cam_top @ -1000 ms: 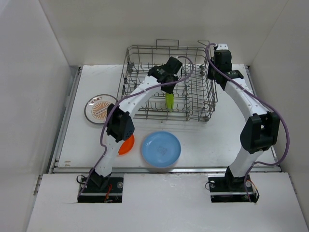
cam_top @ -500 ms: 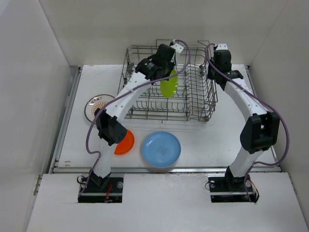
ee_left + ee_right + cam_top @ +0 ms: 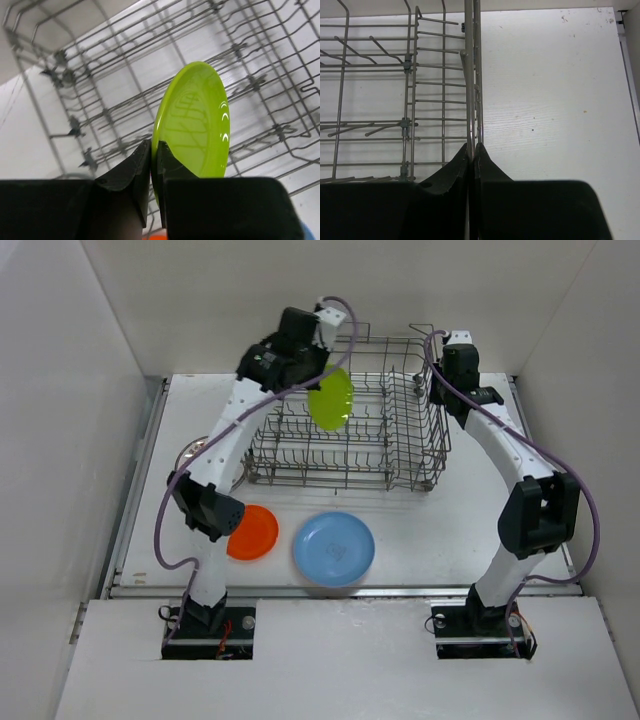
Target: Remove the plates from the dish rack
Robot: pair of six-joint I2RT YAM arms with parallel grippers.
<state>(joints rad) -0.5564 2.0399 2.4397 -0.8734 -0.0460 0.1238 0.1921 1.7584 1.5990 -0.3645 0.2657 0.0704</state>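
My left gripper holds the lime green plate and should next come back from the rack [image 3: 345, 483] and down over the orange plate [image 3: 253, 532], which is flat and empty, to let go of the lime green plate.
My left gripper [image 3: 320, 380] is shut on the rim of the lime green plate [image 3: 331, 401], which hangs on edge above the dish rack [image 3: 345, 483], over its back left part. In the left wrist view the fingertips [image 3: 142, 155] pinch the lime green plate [image 3: 195, 125] with the dish rack [image 3: 115, 75] far below. My right gripper [image 3: 438, 390] is shut on the top wire of the rack's right wall; its wrist view shows the gripper [image 3: 472, 148] clamped on that wire [image 3: 470, 75]. An orange plate [image 3: 253, 532] and a blue plate [image 3: 334, 548] lie flat on the table in front of the rack.
Another plate [image 3: 190, 452] lies left of the rack, mostly hidden behind my left arm. White walls close in the table on the left, back and right. Bare table [image 3: 555, 100] lies right of the rack.
My left gripper has lifted the lime green plate up out of the rack and toward the back left. The left arm now covers the patterned plate and uncovers the orange one. The right arm has not moved.
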